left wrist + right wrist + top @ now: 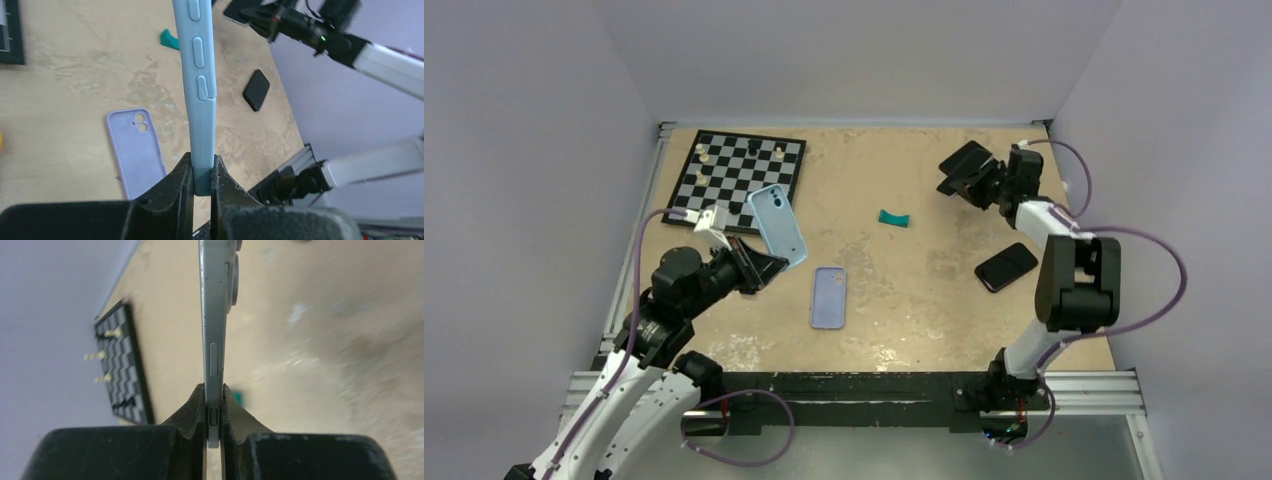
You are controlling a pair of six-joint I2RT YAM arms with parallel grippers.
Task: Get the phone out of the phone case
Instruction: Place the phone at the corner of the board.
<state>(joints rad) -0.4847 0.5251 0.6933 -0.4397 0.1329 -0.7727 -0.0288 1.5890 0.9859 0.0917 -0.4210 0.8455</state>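
My right gripper needs to lower the dark phone toward the right in the top view, onto empty table at the back, because the phone is separate from the case.
My left gripper is shut on the bottom end of a light blue phone case and holds it up above the left part of the table. In the left wrist view the case stands edge-on, clamped between the jaws of the gripper. My right gripper is shut on a dark phone at the far right, apart from the case. In the right wrist view the phone shows its grey side edge with its buttons, pinched at its lower end by the gripper.
A lilac phone case lies flat at the table's middle front. A second black phone lies at the right. A small teal piece lies near the centre. A chessboard with several pieces sits at the back left.
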